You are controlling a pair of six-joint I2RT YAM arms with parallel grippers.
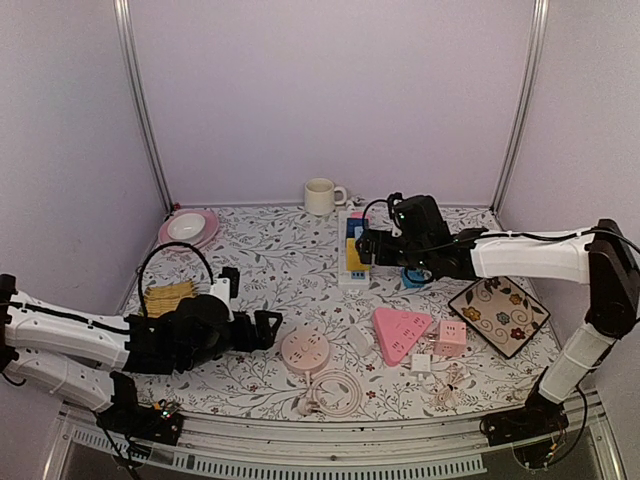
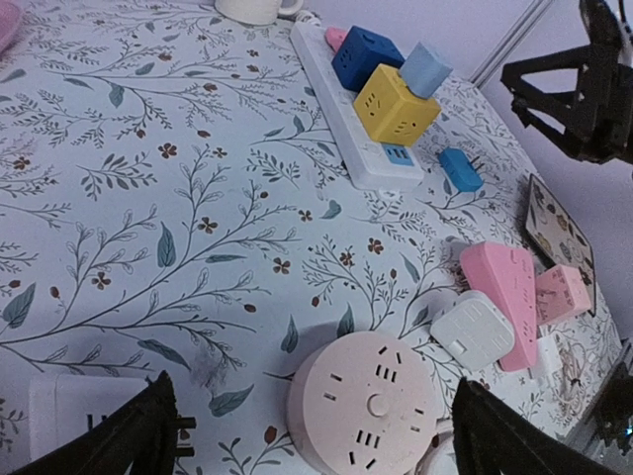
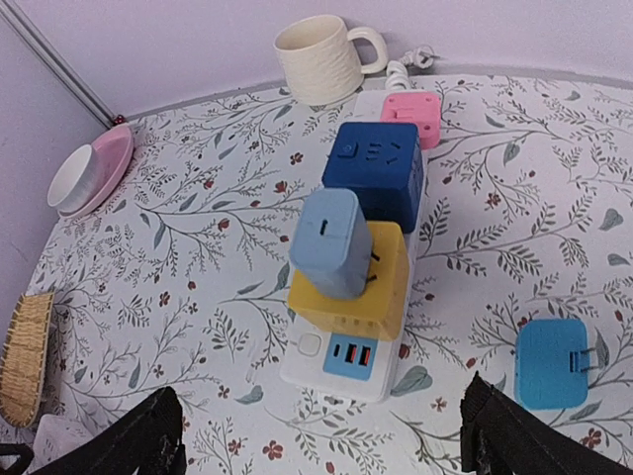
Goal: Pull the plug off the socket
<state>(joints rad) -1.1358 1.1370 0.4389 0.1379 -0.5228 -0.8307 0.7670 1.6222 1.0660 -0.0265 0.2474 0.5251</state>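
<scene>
I will next move my right gripper outward, tilt its fingers down and lower them on either side of the light blue plug (image 3: 331, 242). The plug sticks out above the yellow cube, outward of my right gripper and below it.
A white power strip (image 3: 315, 348) lies at the back of the table, also in the top view (image 1: 346, 276). Plugged into it in a row are a pink plug (image 3: 410, 114), a dark blue cube (image 3: 376, 163) and a yellow cube socket (image 3: 346, 297). A light blue plug (image 3: 331, 242) sits tilted in the yellow cube's top, its prongs partly showing. My right gripper (image 3: 326, 445) hovers open just in front of the strip's near end, holding nothing. My left gripper (image 2: 316, 421) is open over a round pink socket (image 2: 366, 406), empty.
A loose blue plug (image 3: 549, 364) lies right of the strip. A pink triangular socket (image 1: 400, 332), a white adapter (image 2: 473, 329) and a pink cube (image 1: 451, 337) lie at front right beside a patterned tray (image 1: 498, 315). A mug (image 1: 320, 196) and a pink plate (image 1: 188, 228) stand at the back.
</scene>
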